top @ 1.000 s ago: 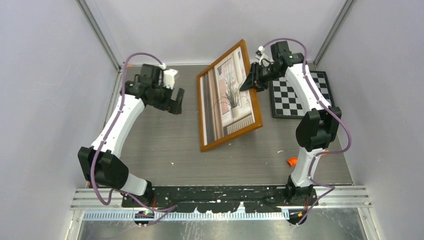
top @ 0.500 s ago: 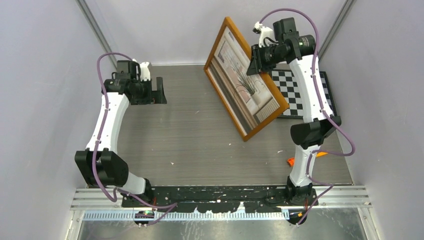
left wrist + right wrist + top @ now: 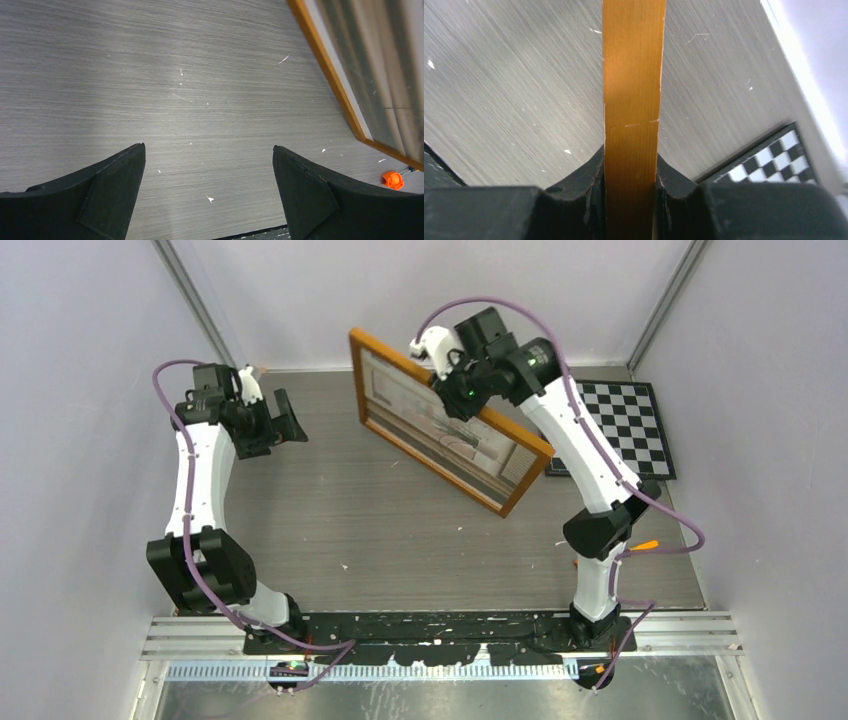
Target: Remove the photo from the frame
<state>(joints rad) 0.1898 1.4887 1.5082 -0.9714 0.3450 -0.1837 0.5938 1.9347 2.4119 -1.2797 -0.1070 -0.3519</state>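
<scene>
The robot's right gripper will move back and down next and tip the frame over to lay it photo-down on empty table (image 3: 404, 515) (image 3: 531, 82), because the photo faces the arms.
The frame (image 3: 377, 425), with its narrow orange-brown wooden border, stands tilted up on its long edge across the back middle of the table. The photo (image 3: 450, 435) of a spiky plant at a window sits inside it, facing the arms. My right gripper (image 3: 455, 390) is shut on the frame's upper edge; in the right wrist view the wooden edge (image 3: 631, 75) runs straight up between the two black fingers (image 3: 589, 175). My left gripper (image 3: 285, 420) hangs open over bare table at the back left, apart from the frame. The left wrist view shows the frame border (image 3: 325, 65) and the photo (image 3: 380, 75) at the right.
A black-and-white checkerboard (image 3: 620, 425) lies flat at the back right, to the right of the frame. A small orange piece (image 3: 392, 179) lies on the grey table (image 3: 380, 540) near the frame's lower corner. White walls close in both sides and the back.
The right arm has lifted the frame higher and swung it leftwards, from being held at a slant to standing on edge. The left arm has drawn back towards the left wall, still open.
</scene>
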